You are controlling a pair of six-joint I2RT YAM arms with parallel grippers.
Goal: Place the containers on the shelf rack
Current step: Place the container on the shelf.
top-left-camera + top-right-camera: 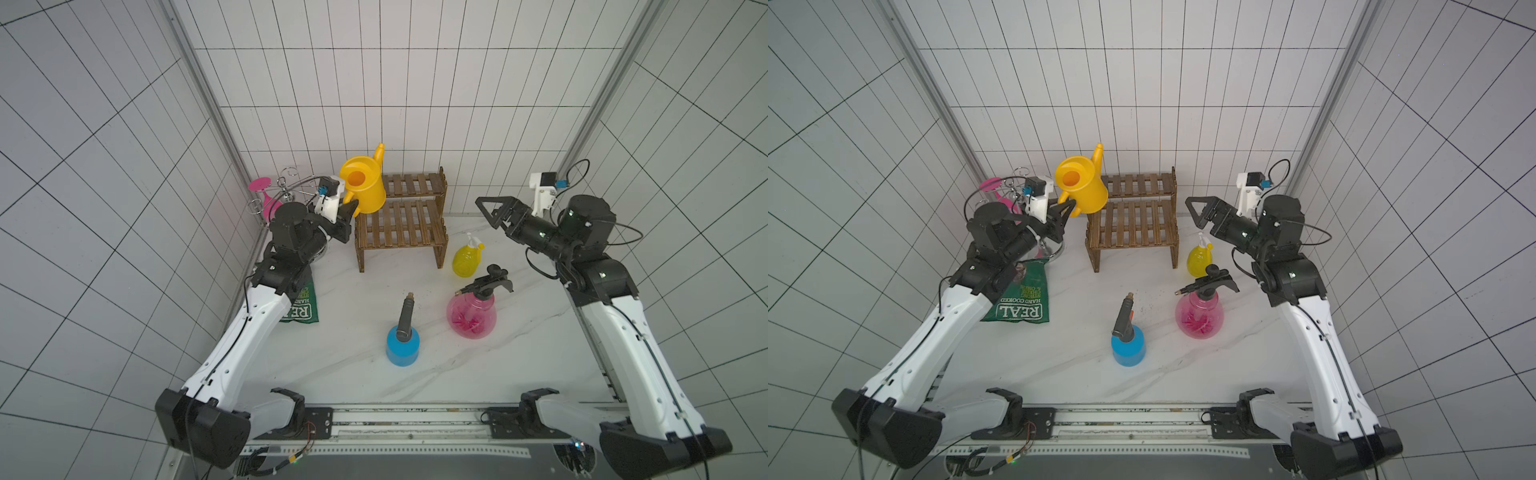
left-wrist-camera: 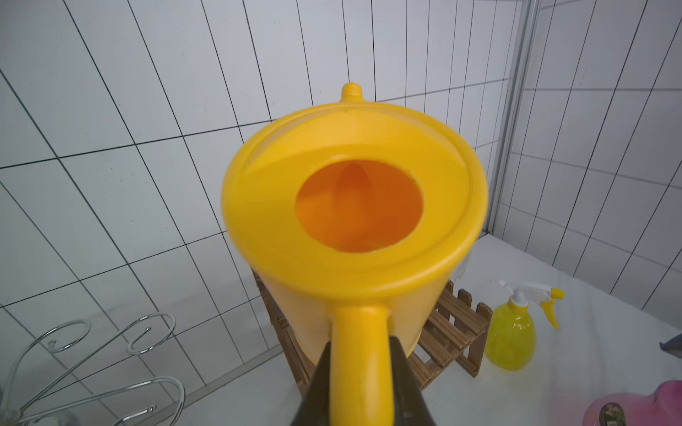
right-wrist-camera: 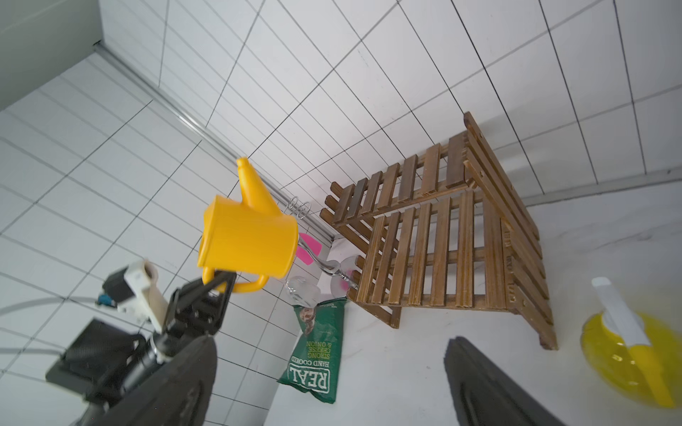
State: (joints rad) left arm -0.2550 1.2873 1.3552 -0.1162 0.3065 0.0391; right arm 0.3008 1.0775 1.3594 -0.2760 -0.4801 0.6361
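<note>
The upper shelf is bare, so my left gripper should next move outward over that shelf's end nearest the glass stand, then go down and release the can's handle.
My left gripper (image 1: 351, 208) (image 2: 360, 369) is shut on the handle of the yellow watering can (image 1: 363, 185) (image 2: 354, 206) (image 3: 251, 239). The can hangs tilted in the air at the left end of the brown two-tier shelf rack (image 1: 401, 224) (image 3: 443, 250), whose shelves are bare. My right gripper (image 1: 488, 208) (image 3: 332, 343) is open and empty, raised to the right of the rack. On the table stand the small yellow trigger bottle (image 1: 466, 259) (image 2: 511, 343), the round pink sprayer (image 1: 471, 318) and the blue bottle (image 1: 402, 345) with its grey sprayer.
A green crisp bag (image 1: 1021, 305) (image 3: 317, 354) lies under my left arm. A chrome wire glass stand (image 1: 286, 189) (image 2: 103, 350) holding a pink wine glass (image 1: 259, 185) stands in the back left corner. Tiled walls close the back and both sides.
</note>
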